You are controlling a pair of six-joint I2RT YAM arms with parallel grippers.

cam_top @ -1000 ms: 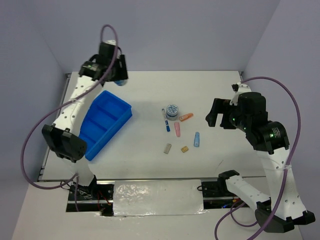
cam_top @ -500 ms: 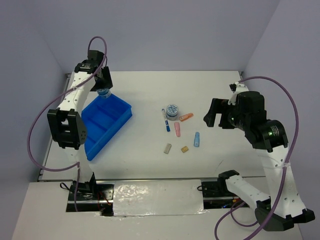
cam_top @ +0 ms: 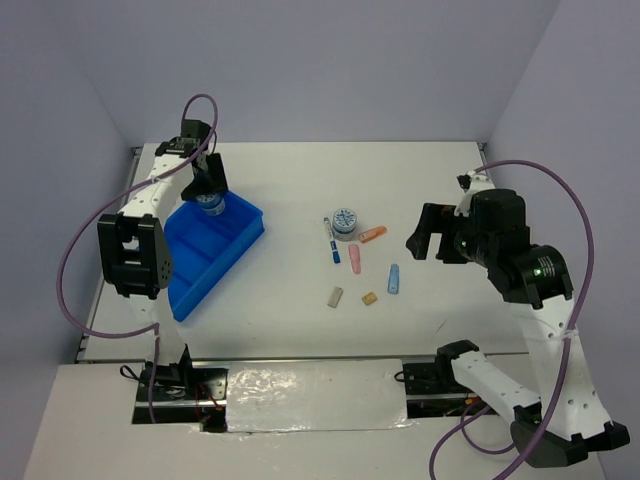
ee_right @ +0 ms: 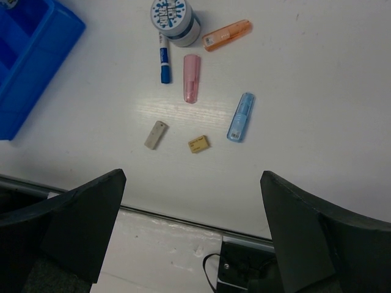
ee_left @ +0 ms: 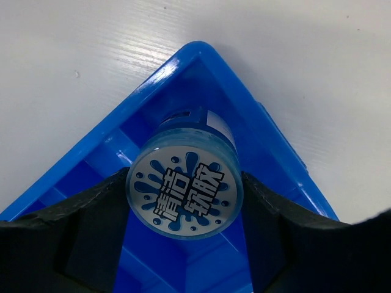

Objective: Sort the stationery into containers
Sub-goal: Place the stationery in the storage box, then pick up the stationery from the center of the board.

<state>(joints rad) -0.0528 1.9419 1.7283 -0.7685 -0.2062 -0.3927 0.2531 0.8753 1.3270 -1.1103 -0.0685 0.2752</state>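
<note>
The right gripper sweeps across and down around the loose jar [cam_top: 344, 222] next, which stands below it and to its left in the top view, still outside the blue tray [cam_top: 215, 255].
My left gripper [cam_top: 210, 197] is shut on a round blue-white jar [ee_left: 183, 195] and holds it over the far corner compartment of the blue tray [ee_left: 272, 143]. The tray [cam_top: 215, 255] lies at the table's left. My right gripper [cam_top: 425, 237] is open and empty, hovering right of the loose pieces. Below it, in the right wrist view, lie a second jar [ee_right: 171, 13], a blue-white pen [ee_right: 163, 58], a pink capsule [ee_right: 191, 78], an orange capsule [ee_right: 227, 35], a light-blue capsule [ee_right: 241, 116], a grey block [ee_right: 156, 134] and a tan block [ee_right: 198, 144].
The loose pieces cluster at mid-table around the second jar [cam_top: 344, 222]. The tray's corner [ee_right: 30, 55] shows at the upper left of the right wrist view. The table's near edge with a metal rail [ee_right: 183, 217] runs under the right gripper.
My left gripper has swung from above the table's far left down to the tray's far corner, carrying the jar. The right arm has shifted slightly left.
</note>
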